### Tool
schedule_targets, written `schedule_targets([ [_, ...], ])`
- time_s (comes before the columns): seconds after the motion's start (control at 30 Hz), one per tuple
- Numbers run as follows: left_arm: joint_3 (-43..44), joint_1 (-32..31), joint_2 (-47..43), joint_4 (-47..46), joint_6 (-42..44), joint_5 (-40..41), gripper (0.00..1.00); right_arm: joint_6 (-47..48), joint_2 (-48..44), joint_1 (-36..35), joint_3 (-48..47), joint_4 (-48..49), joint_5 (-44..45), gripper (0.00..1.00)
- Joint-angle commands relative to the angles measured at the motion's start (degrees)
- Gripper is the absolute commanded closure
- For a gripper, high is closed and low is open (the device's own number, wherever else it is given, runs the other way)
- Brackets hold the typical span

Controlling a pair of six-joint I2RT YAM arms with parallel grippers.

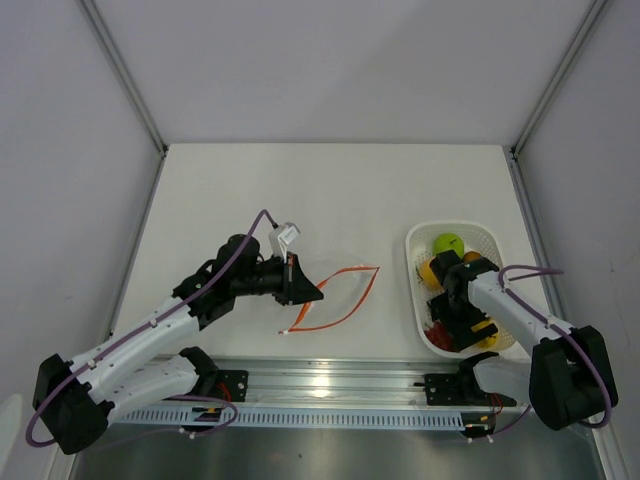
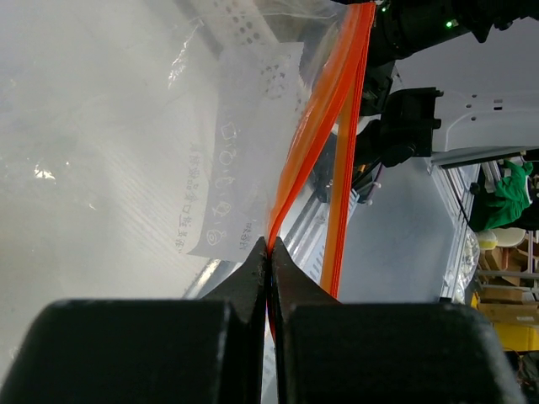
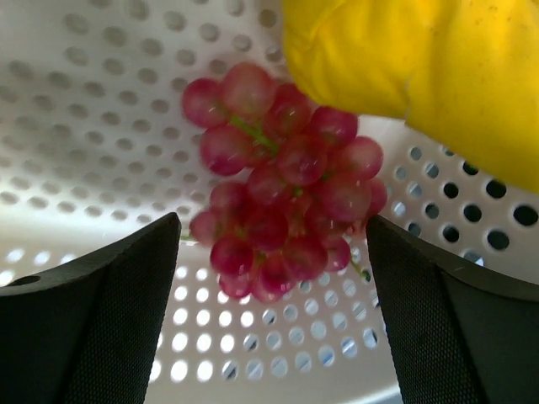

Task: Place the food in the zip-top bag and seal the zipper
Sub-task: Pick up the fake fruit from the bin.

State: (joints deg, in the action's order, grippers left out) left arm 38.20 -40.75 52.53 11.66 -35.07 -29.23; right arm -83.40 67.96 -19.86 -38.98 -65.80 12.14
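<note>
The robot's right gripper will next move slightly down and close on the red grape cluster's end away from the yellow fruit [image 3: 421, 59], as it lies between the open fingers.
The clear zip-top bag [image 1: 335, 297] lies on the table with its mouth held open; its orange-red zipper [image 1: 352, 303] forms a lens-shaped loop. My left gripper [image 1: 298, 287] is shut on one lip of the zipper [image 2: 324, 109], pinched at the fingertips of the left gripper [image 2: 269, 246]. The clear bag film [image 2: 126, 168] spreads to the left. My right gripper [image 1: 452, 322] is open inside the white perforated tray [image 1: 413, 262]. In the right wrist view the right gripper [image 3: 271, 225] straddles the red grape cluster [image 3: 282, 194], which lies under a yellow fruit [image 3: 421, 59]. A green fruit [image 1: 448, 243] and an orange fruit [image 1: 429, 270] lie further back.
The tray's perforated wall [image 3: 84, 126] surrounds the right fingers closely. White walls enclose the table on three sides. A metal rail [image 1: 330, 385] with both arm bases runs along the near edge.
</note>
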Motion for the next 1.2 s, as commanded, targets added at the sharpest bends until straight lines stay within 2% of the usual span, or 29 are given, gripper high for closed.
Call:
schedule_targets([
  [0.0,-0.1,0.5,0.0,-2.5,-1.0,-2.0,0.99,-2.1,0.1,0.4,2.7,4.3,1.8,0.1],
  [0.23,0.0,0.5,0.0,-2.3,-1.3,-2.1,0.99,-1.5,0.3,0.5,7.3,9.8,0.7,0.19],
  [0.43,0.1,0.5,0.4,-1.9,-1.1,-2.2,1.0,-0.5,-0.5,0.6,8.0,10.5,0.9,0.38],
  [0.53,0.2,0.6,0.6,-1.5,-0.9,-2.1,0.99,-0.2,-2.0,0.5,8.4,10.5,0.8,0.53],
  [0.67,0.4,0.6,0.8,-1.4,-1.0,-1.9,0.99,0.7,-4.7,0.5,8.7,10.4,0.5,1.0],
  [0.9,0.3,0.5,1.1,-1.5,-1.1,-1.8,0.99,2.3,-11.4,0.5,6.3,8.1,2.6,1.0],
  [1.17,2.0,0.5,0.8,-0.2,-0.9,-1.8,1.0,11.0,-22.8,0.2,-1.4,5.3,8.7,1.0],
])
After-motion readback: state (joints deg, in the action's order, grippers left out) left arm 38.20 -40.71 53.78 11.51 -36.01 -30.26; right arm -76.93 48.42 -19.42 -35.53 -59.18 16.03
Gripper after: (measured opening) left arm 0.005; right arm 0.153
